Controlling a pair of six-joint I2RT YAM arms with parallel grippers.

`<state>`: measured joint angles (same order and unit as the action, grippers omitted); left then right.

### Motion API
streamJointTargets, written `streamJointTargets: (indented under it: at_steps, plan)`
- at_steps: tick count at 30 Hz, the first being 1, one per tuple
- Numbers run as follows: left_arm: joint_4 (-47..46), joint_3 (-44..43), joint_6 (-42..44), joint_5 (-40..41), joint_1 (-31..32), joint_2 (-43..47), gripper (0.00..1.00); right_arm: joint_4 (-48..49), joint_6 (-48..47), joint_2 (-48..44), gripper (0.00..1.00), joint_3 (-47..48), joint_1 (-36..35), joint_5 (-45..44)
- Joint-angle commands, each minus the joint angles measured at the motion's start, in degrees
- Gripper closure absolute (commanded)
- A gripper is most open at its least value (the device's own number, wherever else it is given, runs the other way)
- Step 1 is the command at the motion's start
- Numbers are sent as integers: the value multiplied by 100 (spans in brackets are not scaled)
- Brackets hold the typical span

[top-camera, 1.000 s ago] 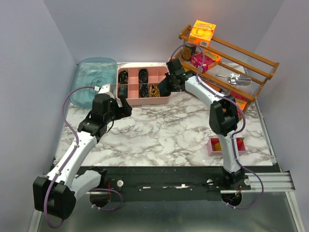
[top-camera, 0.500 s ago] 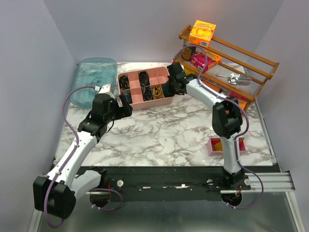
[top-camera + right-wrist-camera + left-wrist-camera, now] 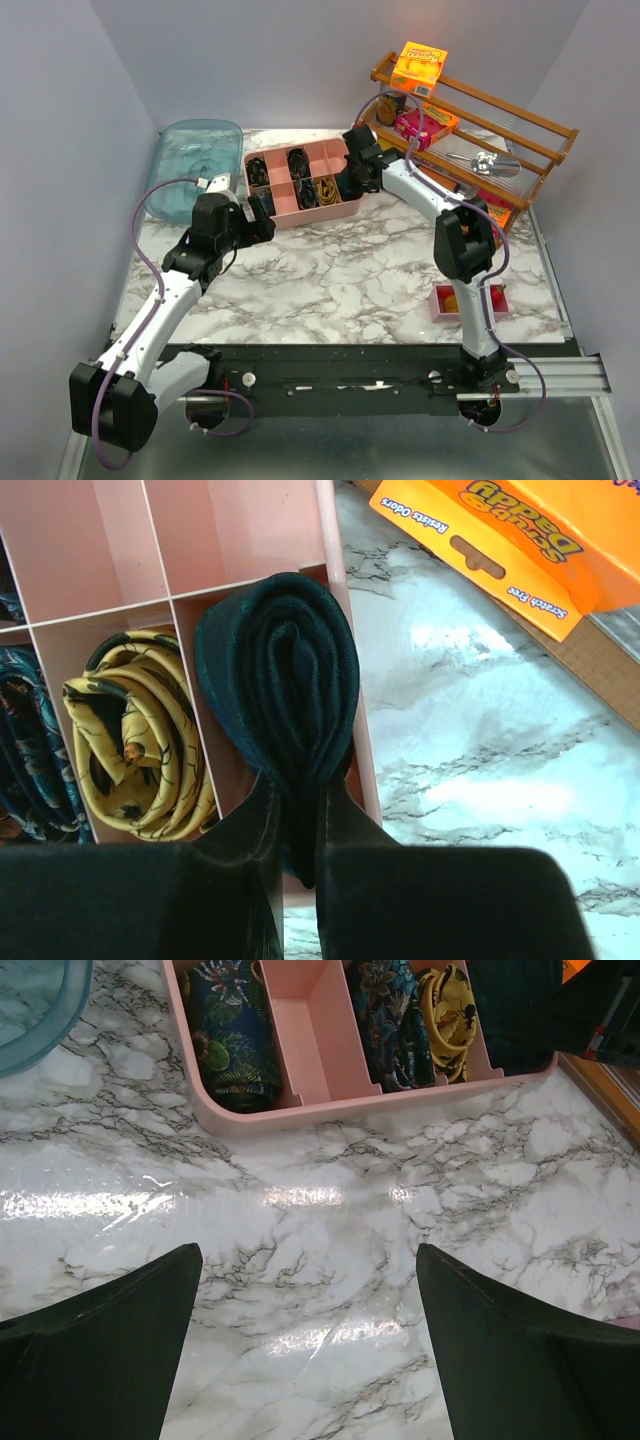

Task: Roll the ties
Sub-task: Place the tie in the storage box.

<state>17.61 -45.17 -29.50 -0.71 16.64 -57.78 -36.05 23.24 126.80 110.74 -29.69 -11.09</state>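
My right gripper moves down next, easing toward the mustard-yellow coil (image 3: 140, 740), and releases the rolled dark teal tie, since the tray's end section (image 3: 237, 770) beside that coil is below.
My right gripper (image 3: 298, 790) is shut on a rolled dark teal tie (image 3: 280, 670). It holds the coil over the right-end compartment of the pink divided tray (image 3: 325, 520), beside a mustard-yellow coil (image 3: 140, 740). I cannot tell whether the coil touches the compartment floor. Seen from above, the right gripper (image 3: 345, 183) is at the tray's right end. My left gripper (image 3: 305, 1255) stands open with nothing between its fingers, over bare marble just in front of the tray (image 3: 380, 1105). Dark patterned coils (image 3: 235, 1040) fill other compartments, and several compartments are empty.
A clear teal bin (image 3: 190, 165) stands at the back left. A wooden rack (image 3: 470, 130) with orange and pink boxes stands at the back right, close to the right arm. A small pink dish (image 3: 468, 300) sits near the right arm's base.
The pink tray has turned slightly, its left end swinging toward the front. My right gripper and its coil have shifted a little with it. The left arm has barely moved.
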Motion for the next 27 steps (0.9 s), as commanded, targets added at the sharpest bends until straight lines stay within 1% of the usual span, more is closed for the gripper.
streamJointTargets:
  at_steps: [1,7,11,15,18,22,23,24,26,27]
  plan:
    - [-152,78,93,-96,23,-32,1,-358,-303,353,99,395,-63,-104]
    - [-161,87,93,-113,23,-49,1,-657,-443,714,99,703,-142,-130]
    - [-187,105,93,-114,23,-49,1,-780,-698,924,99,879,-265,-358]
    - [-205,113,76,-122,23,-58,1,-1105,-901,1214,98,1300,-370,-455]
    - [-205,113,84,-131,23,-49,1,-1158,-918,1277,96,1319,-379,-385]
    - [-187,105,84,-122,23,-41,1,-1071,-909,1093,93,1126,-388,-385]
    - [-187,105,84,-122,23,-40,1,-1036,-927,1031,91,1091,-379,-385]
    - [-179,105,84,-122,23,-32,1,-974,-953,978,78,1055,-388,-394]
    - [-179,105,93,-122,23,-23,1,-956,-971,846,68,1046,-388,-446]
    - [-179,105,93,-122,23,-14,1,-956,-980,820,60,1055,-388,-446]
